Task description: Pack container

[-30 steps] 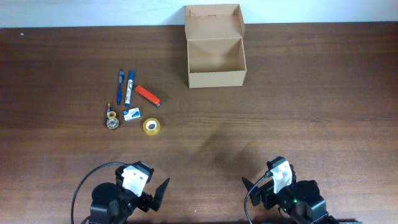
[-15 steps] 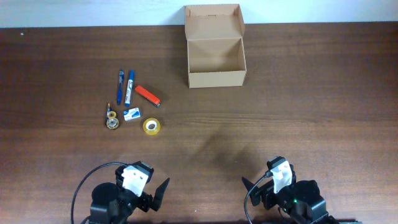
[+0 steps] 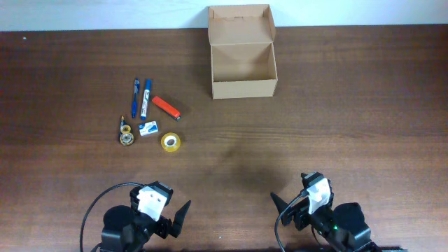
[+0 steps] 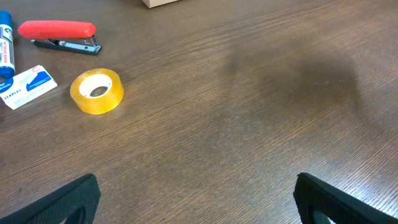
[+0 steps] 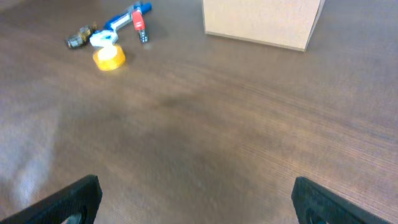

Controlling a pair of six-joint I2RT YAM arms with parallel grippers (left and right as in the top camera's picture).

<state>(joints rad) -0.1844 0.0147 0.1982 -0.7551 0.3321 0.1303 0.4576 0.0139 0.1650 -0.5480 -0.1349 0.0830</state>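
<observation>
The right gripper needs to reach outward next and then go down over the box's side farthest from the pens, because the open lid leaves the box's rim bare.
The container [image 3: 243, 70] is a brown cardboard box at the far middle of the table, flap lid standing open, nothing inside; it also shows in the right wrist view [image 5: 261, 22]. Left of it lie two blue pens [image 3: 141, 96], a red stapler [image 3: 166, 106], a staples packet [image 3: 148, 129], a yellow tape roll [image 3: 171, 142] and a small brass-coloured roll [image 3: 126, 135]. The left wrist view shows the tape roll [image 4: 96, 91], stapler [image 4: 59, 34] and packet [image 4: 26, 87]. My left gripper [image 4: 199, 208] and right gripper [image 5: 196, 202] are both open and empty, near the front edge.
The dark wooden table [image 3: 336, 126] runs to a pale wall along the far edge. My two arm bases sit at the front left [image 3: 136, 224] and front right [image 3: 329, 220].
The right arm has shifted slightly at the front edge. Nothing else has moved.
</observation>
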